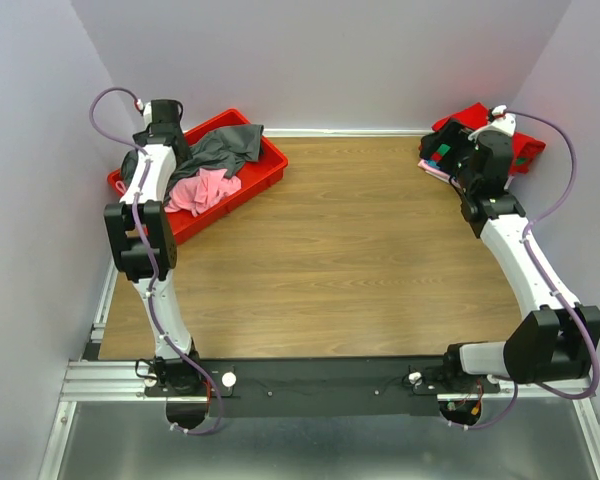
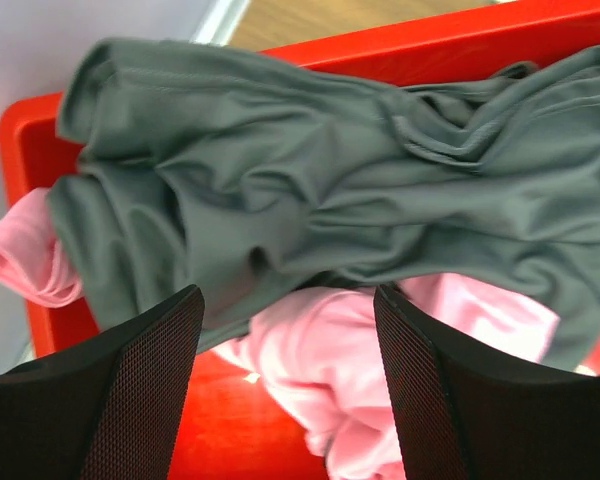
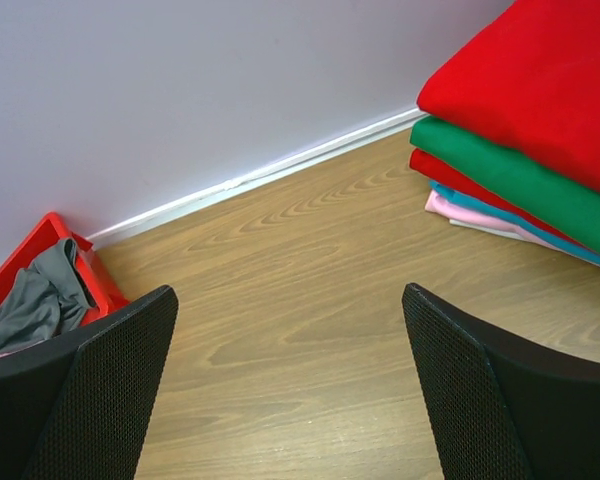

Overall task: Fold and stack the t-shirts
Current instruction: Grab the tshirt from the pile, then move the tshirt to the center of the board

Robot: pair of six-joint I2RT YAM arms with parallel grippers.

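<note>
My left gripper moves down to the bunched folds of the dark grey t-shirt (image 2: 267, 222) in the red bin next.
A crumpled dark grey t-shirt (image 1: 225, 145) lies over a pink t-shirt (image 1: 202, 190) in a red bin (image 1: 265, 172) at the back left. My left gripper (image 1: 163, 122) hovers over them, open and empty. In the left wrist view the grey shirt (image 2: 310, 190) spreads across the bin (image 2: 25, 130), with the pink shirt (image 2: 330, 370) between my open fingers (image 2: 288, 300). My right gripper (image 1: 456, 152) is open and empty beside a stack of folded shirts (image 1: 475, 118). In the right wrist view (image 3: 290, 300) the stack (image 3: 530, 100) has red on top, then green (image 3: 510, 170).
The wooden table (image 1: 360, 250) is enclosed by pale walls on the left, back and right. The bin also shows far off in the right wrist view (image 3: 50, 235). A metal rail (image 1: 310, 385) carrying the arm bases runs along the near edge.
</note>
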